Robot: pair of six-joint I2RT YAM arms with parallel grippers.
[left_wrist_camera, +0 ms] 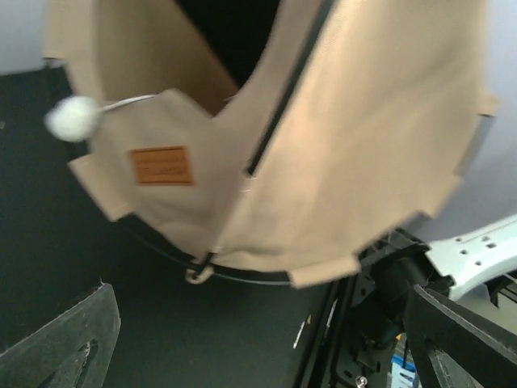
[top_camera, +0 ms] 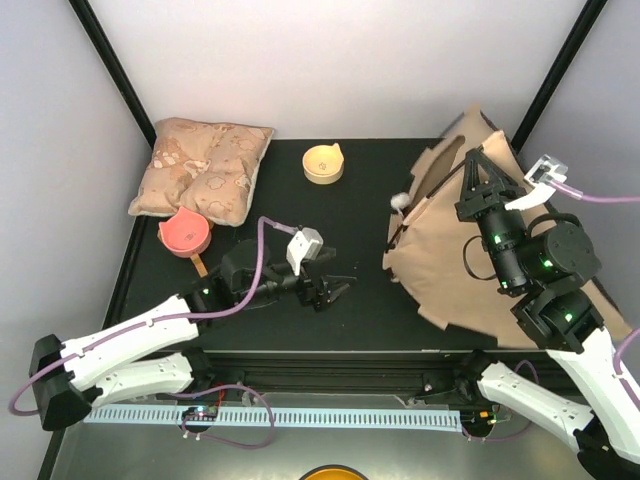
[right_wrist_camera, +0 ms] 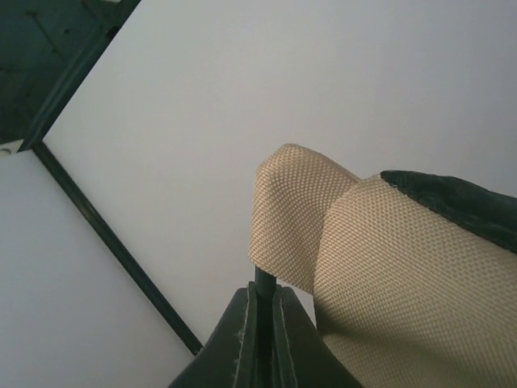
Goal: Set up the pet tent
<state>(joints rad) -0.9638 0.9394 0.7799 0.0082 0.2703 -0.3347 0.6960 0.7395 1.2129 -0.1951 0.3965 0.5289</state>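
Observation:
My left gripper next needs to reach to its right in the top view and turn its fingers to go around both sides of the bare curved pole (left_wrist_camera: 249,280) beside the loop, because the pole lies that way.
The pet tent (top_camera: 440,245), tan canvas, lies slumped at the right of the table, its white ball (top_camera: 400,200) at its left edge. My right gripper (top_camera: 480,165) is above the tent's top, shut on a thin black pole. In the right wrist view the pole (right_wrist_camera: 264,279) sits between the closed fingers of the gripper (right_wrist_camera: 262,311) and runs into a tan fabric sleeve (right_wrist_camera: 299,218). My left gripper (top_camera: 335,292) is open and empty, well above the table, left of the tent. The left wrist view shows the tent (left_wrist_camera: 347,145), its brown label (left_wrist_camera: 161,166), the ball (left_wrist_camera: 71,119) and a curved pole (left_wrist_camera: 242,277).
A beige patterned pillow (top_camera: 205,168) lies at the back left. A yellow bowl (top_camera: 323,163) stands at the back centre, and a pink bowl (top_camera: 184,233) in front of the pillow. Black frame posts (top_camera: 112,62) rise at the back corners. The table's near edge (top_camera: 330,352) is close to the tent.

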